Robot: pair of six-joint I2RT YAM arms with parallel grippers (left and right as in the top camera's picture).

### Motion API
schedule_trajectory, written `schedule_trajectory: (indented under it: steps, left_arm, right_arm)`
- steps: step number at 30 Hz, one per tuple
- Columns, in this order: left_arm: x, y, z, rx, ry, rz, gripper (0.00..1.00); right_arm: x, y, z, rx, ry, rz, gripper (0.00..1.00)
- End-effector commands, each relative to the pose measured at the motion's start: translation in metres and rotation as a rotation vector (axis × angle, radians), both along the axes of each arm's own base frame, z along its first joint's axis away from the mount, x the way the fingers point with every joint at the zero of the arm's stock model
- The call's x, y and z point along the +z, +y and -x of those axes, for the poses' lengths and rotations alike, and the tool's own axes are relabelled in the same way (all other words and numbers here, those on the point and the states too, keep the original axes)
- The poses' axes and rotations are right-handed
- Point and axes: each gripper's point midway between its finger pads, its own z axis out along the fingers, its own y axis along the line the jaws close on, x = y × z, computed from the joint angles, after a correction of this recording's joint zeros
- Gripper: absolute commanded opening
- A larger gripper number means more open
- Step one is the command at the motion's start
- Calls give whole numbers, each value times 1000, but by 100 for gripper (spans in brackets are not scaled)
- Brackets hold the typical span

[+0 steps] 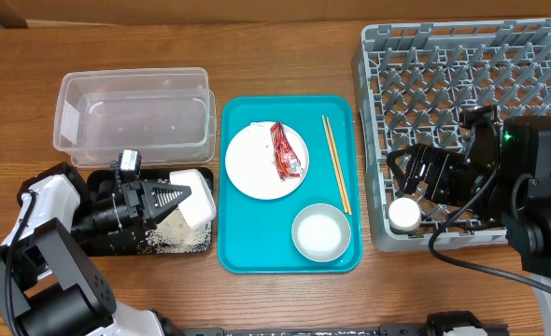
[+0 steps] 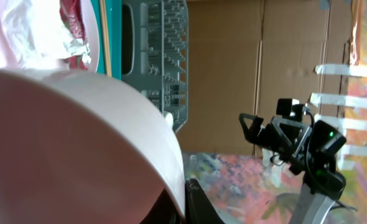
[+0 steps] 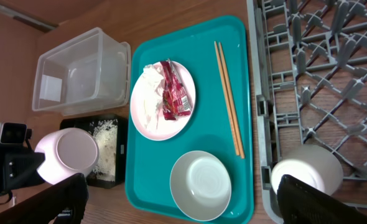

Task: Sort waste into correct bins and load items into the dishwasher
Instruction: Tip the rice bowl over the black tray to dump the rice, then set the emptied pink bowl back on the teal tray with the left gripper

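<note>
I will move my left gripper to the right in the overhead view next, because the teal tray's bare near corner (image 1: 249, 237) is there. I will then lower the bowl upright and let go of it.
My left gripper (image 1: 177, 196) is shut on the rim of a white-pinkish bowl (image 1: 193, 207), holding it tilted over the black tray (image 1: 107, 245), which has rice grains (image 1: 168, 235) in it. The bowl fills the lower left of the left wrist view (image 2: 65, 143). On the teal tray, a white plate (image 1: 257, 168) carries the red wrapper (image 1: 287, 151) and a white napkin (image 3: 147, 81). Chopsticks (image 1: 337, 166) and a second bowl (image 1: 319, 233) also lie on that tray. My right gripper (image 1: 411, 182) is open and empty above the dish rack's (image 1: 472, 93) front left corner, next to a white cup (image 1: 405, 216).
The clear tub (image 1: 131, 117) stands behind the black tray and looks empty. The teal tray (image 1: 243, 252) sits between the bins and the rack. Cardboard boxes show behind the table in the left wrist view.
</note>
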Motion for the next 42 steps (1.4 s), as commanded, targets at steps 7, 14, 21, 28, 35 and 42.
schedule_trajectory:
  steps: [7,14,21,28,35,42]
  left_arm:
    - [1,0,9,-45,-75,-71,4]
    - [16,-7,17,-46,-9,-115,4]
    - [-15,14,18,49,247,-476,4]
    - [-23,-26,34,-73,143,-886,4]
    - [-58,-99,40,-180,11,-1210,4]
    - [-107,-141,52,-225,14,-1393,4]
  right_arm:
    - [5,1,1,7,-17,-2,99]
    - [6,1,0,7,-22,-3,99]
    - [7,1,-2,7,-31,-4,99]
    - [8,1,-3,7,-37,-4,99]
    - [8,1,-2,6,-35,-4,99]
    - [7,1,-2,7,-33,-3,100]
